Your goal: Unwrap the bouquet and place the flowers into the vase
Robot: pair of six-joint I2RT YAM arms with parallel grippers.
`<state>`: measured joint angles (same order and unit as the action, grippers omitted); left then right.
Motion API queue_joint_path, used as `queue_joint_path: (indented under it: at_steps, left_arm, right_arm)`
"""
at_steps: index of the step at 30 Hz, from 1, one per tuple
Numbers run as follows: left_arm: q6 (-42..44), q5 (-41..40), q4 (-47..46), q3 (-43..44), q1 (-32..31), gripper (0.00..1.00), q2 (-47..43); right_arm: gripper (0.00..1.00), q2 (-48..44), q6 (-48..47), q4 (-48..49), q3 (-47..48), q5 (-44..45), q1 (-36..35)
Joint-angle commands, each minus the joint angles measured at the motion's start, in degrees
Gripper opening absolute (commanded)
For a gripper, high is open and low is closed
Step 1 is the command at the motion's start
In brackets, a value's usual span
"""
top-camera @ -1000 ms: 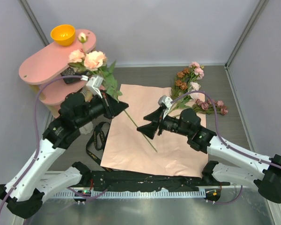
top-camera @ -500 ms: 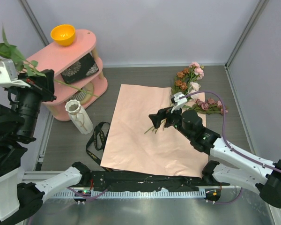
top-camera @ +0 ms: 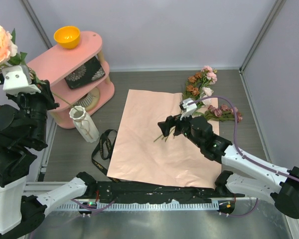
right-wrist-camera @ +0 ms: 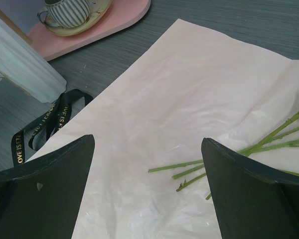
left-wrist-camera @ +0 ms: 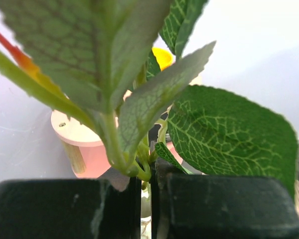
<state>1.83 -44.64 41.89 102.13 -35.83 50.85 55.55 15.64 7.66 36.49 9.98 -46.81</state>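
Note:
My left gripper lowers toward the vase next and releases the stem inside, since the green stem's lower end already slants to the white vase's opening [top-camera: 77,112] [left-wrist-camera: 146,206].
My left gripper [top-camera: 46,99] is raised high at the far left, shut on the green stem [left-wrist-camera: 142,164] of one of the flowers. Its peach-pink bloom [top-camera: 0,42] stands above the wrist, and the stem's lower end slants down toward the white vase [top-camera: 83,123] by the pink shelf. Big leaves [left-wrist-camera: 229,134] fill the left wrist view. The salmon paper sheet [top-camera: 154,144] lies flat and unwrapped. The other flowers [top-camera: 209,99] lie at its far right corner, with their stem ends [right-wrist-camera: 209,167] on the paper. My right gripper [top-camera: 165,130] hovers open just left of those stems, holding nothing.
The black ribbon [top-camera: 103,149] lies loose between the vase and the paper. The pink tiered shelf [top-camera: 50,62] carries an orange bowl [top-camera: 67,36], a dark patterned pouch [top-camera: 83,73] and a striped cup on a saucer [right-wrist-camera: 72,12]. Grey walls enclose the table.
My left arm lifted the flower off the paper, swung it up to the far left, then higher. My right gripper opened wide and drew back toward the flower pile.

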Motion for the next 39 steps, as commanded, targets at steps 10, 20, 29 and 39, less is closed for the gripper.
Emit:
queue_joint_path:
  at_steps: [10,20,29,39]
  left_arm:
    - [-4.8,-6.93,-1.2,-9.65,0.06,0.0,1.53]
    - [-14.74,-10.21,-4.53,-28.82,3.21,0.12,1.71]
    - [-17.64,-5.54,-2.43,-31.02,9.56,0.59,4.08]
    - [-19.75,-2.65,3.54,-25.76,9.73,1.0,3.29]
  right_arm:
    - [0.95,1.84,1.15,2.09,1.57,0.13,0.14]
    - [0.94,7.2,7.56,0.95,2.53,-0.92,0.49]
    - [0.95,9.75,10.29,0.6,2.27,-1.98,1.1]
    - [0.95,13.87,15.9,-4.84,5.78,3.46,5.23]
